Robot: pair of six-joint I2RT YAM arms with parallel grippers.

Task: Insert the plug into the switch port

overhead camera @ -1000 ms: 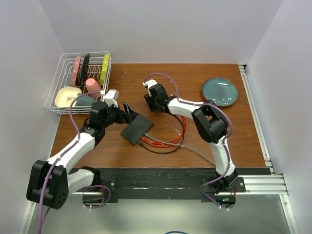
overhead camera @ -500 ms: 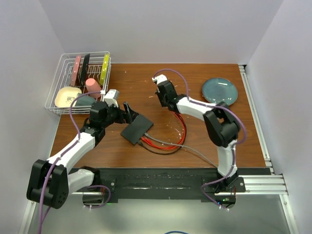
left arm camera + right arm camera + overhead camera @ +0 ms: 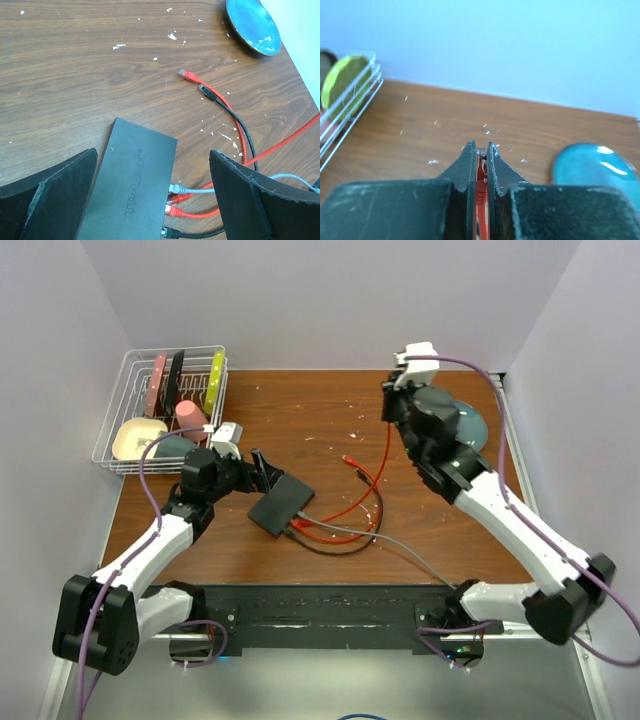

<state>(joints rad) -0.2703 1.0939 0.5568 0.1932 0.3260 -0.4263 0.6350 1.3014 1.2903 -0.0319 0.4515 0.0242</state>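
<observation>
The right gripper moves back and down next to release the red plug on the bare tabletop (image 3: 404, 496) beside the black cable, which lies below and back of the gripper.
The flat black switch box (image 3: 281, 502) lies left of centre on the wooden table. Its port edge (image 3: 171, 200) faces right and has several cables plugged in; I cannot make out a free switch port. My left gripper (image 3: 152, 155) hovers open above the box's back left, touching nothing. High over the back right of the table, my right gripper (image 3: 480, 146) is shut on the red plug (image 3: 480, 175). Its red cable (image 3: 386, 455) hangs down to the table.
A loose red plug (image 3: 186, 75) and a loose black plug (image 3: 205, 90) lie on the table right of the box. A blue-grey plate (image 3: 470, 425) sits at the back right, partly behind my right arm. A wire dish rack (image 3: 165, 405) stands at the back left.
My right gripper closed on the red plug, then rose and swung from the table's middle to the back right, drawing the red cable up. The left arm has not moved.
</observation>
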